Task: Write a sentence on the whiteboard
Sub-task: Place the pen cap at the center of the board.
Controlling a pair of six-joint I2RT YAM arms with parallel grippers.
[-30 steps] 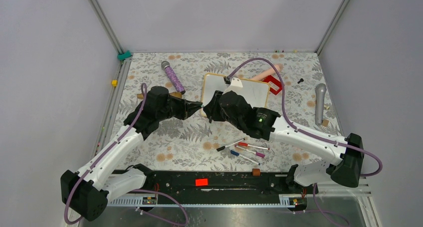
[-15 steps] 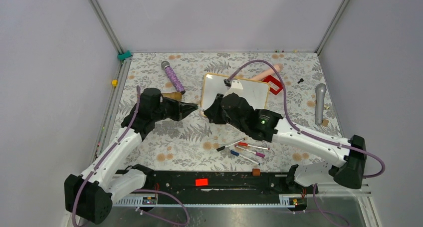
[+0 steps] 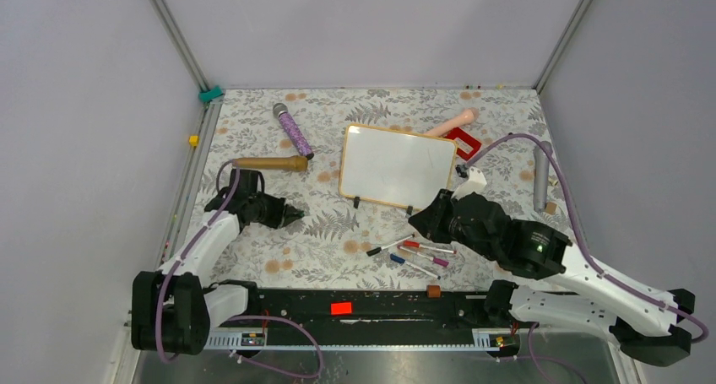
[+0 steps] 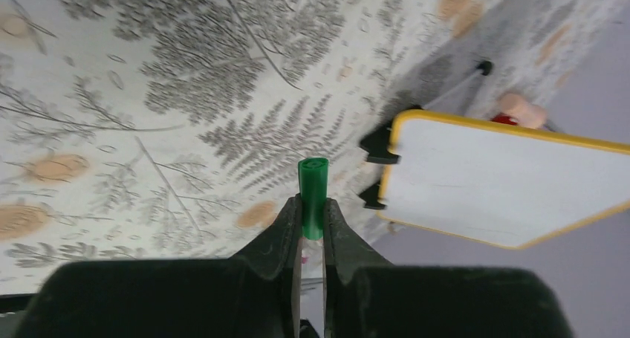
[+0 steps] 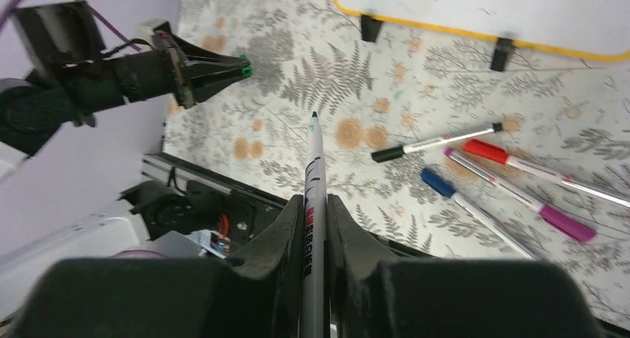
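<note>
Next, my left gripper moves down toward the empty table [image 3: 311, 219] [image 4: 284, 100] beside the fern print, short of the whiteboard, to then release the green marker cap there.
The whiteboard [image 3: 397, 166] lies in the middle of the floral table, its white face blank; no green sentence shows on it. It also shows in the left wrist view [image 4: 505, 182] and the right wrist view [image 5: 483, 11]. My left gripper [image 3: 291, 215] is at the left, shut on a green marker cap [image 4: 313, 193], well apart from the board. My right gripper [image 3: 426, 224] is below the board's right corner, shut on an uncapped white marker with a green tip [image 5: 314, 182], above the loose markers.
Several loose markers [image 3: 414, 253] lie below the board. A purple microphone [image 3: 293, 131], a tan rod [image 3: 268, 163], a pink handle with a red piece [image 3: 456, 131] and a grey microphone [image 3: 540, 175] lie around the board.
Both arms have drawn back from the whiteboard toward the near edge. The left went left with the cap, the right went right and down with the marker. The board is now uncovered.
</note>
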